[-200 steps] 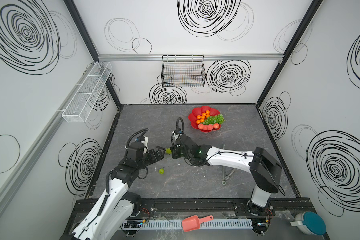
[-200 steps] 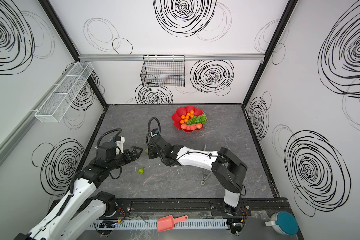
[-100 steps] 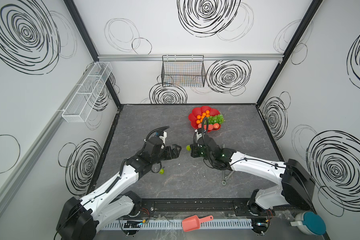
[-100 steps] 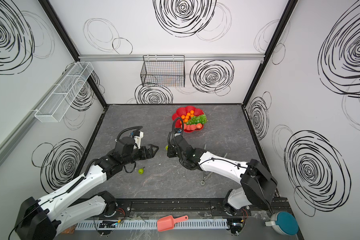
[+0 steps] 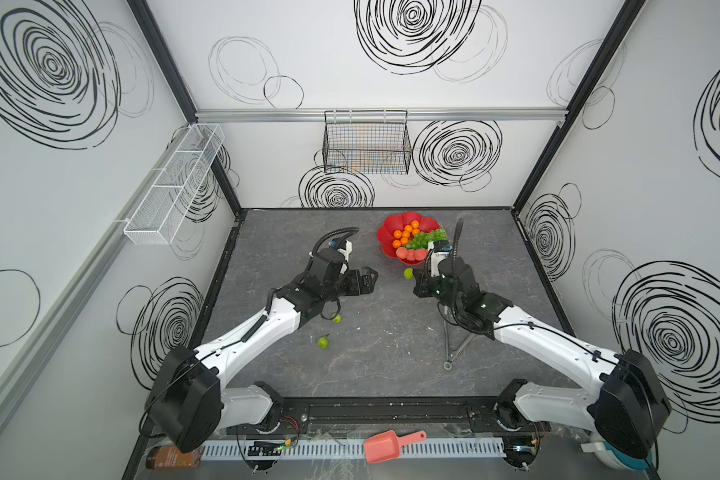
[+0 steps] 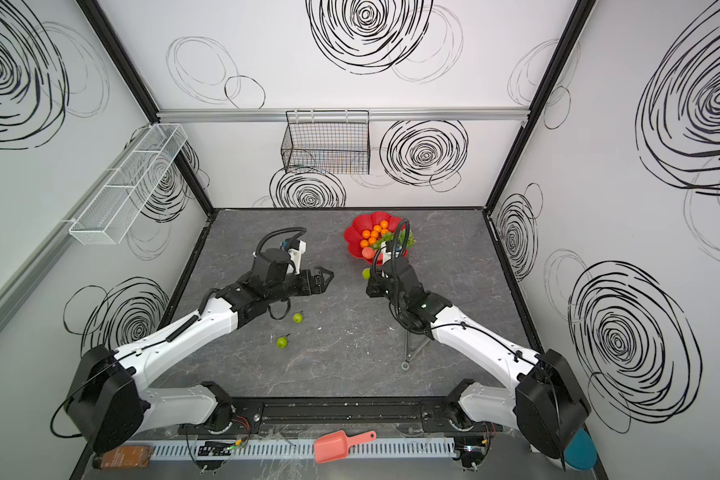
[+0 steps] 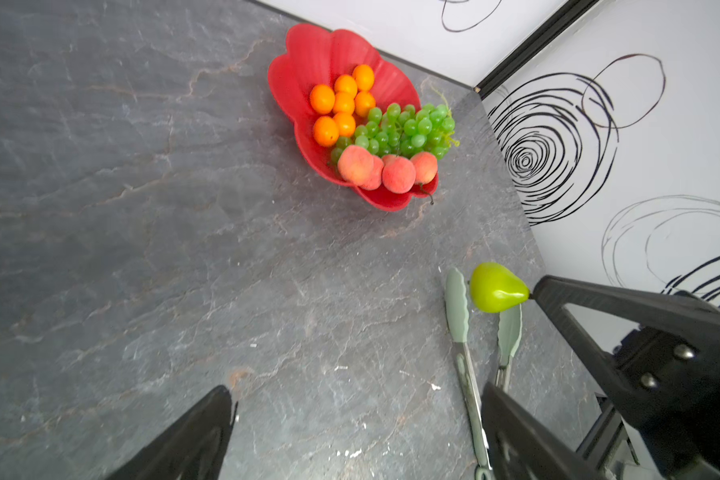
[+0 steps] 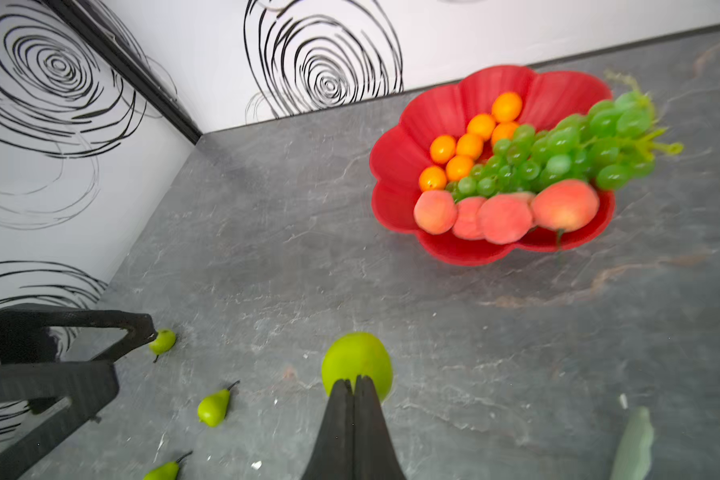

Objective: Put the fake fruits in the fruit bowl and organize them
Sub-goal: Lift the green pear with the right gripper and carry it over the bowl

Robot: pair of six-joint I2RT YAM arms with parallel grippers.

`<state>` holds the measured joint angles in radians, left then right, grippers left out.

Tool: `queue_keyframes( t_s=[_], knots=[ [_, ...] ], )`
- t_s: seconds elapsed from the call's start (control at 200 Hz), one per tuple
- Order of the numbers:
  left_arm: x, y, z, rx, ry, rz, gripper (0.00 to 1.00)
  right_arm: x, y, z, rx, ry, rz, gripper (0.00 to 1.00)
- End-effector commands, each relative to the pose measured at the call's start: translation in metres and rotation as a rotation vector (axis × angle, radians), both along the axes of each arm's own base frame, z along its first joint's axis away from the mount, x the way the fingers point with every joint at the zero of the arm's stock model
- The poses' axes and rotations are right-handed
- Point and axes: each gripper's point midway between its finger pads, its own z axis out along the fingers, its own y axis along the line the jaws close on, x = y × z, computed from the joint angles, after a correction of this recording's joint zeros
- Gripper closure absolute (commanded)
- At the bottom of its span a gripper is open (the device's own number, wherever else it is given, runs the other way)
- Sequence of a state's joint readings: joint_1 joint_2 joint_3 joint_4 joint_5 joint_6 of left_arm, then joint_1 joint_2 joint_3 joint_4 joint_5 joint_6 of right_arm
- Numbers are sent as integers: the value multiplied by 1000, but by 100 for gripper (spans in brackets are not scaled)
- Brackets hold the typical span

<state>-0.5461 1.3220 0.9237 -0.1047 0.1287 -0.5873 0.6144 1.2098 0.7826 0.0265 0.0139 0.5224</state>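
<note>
The bare red spot beside peach (image 5: 389, 247) (image 8: 405, 196) and orange is outward of my right gripper and below it, so my gripper will next carry the pear outward, lower it and release it.
The red fruit bowl (image 5: 385, 247) (image 6: 352, 241) (image 7: 292, 83) (image 8: 391, 166) stands at the back of the table and holds oranges (image 5: 406, 235), green grapes (image 5: 427, 237) and peaches (image 5: 410, 253). My right gripper (image 5: 414, 279) (image 8: 353, 380) is shut on the stem end of a green pear (image 5: 408, 273) (image 6: 366, 273) (image 7: 497, 287) (image 8: 356, 361), just in front of the bowl. My left gripper (image 5: 371, 276) (image 7: 358, 415) is open and empty, facing the right one. Loose pears (image 5: 336, 318) (image 5: 323, 342) (image 8: 213, 409) lie on the table by the left arm.
Green-tipped tongs (image 5: 454, 345) (image 7: 460, 324) lie on the table under the right arm. A black wire basket (image 5: 366, 145) hangs on the back wall, and a white mesh shelf (image 5: 171, 187) on the left wall. A salmon scoop (image 5: 385, 446) lies on the front rail.
My right gripper has carried the pear to the right and back, up to the bowl's front. The left arm has reached out toward the table's middle.
</note>
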Motion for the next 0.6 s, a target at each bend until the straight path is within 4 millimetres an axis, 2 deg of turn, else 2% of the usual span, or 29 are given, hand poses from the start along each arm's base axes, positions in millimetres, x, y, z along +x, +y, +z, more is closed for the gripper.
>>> queue_keyframes(
  t_s=[0.0,0.275,0.415,0.595],
  knots=[
    [26,-7,24,-21,-79,-1,4,13,-11,15,1,-43,5,100],
    [71,-17,33,-78,-61,10,4,54,-25,7,20,17,-1,100],
    [92,-20,36,-105,-58,21,4,78,-20,3,32,38,19,100],
    [112,-25,20,-95,-42,5,4,110,-8,-6,44,67,39,100]
  ],
)
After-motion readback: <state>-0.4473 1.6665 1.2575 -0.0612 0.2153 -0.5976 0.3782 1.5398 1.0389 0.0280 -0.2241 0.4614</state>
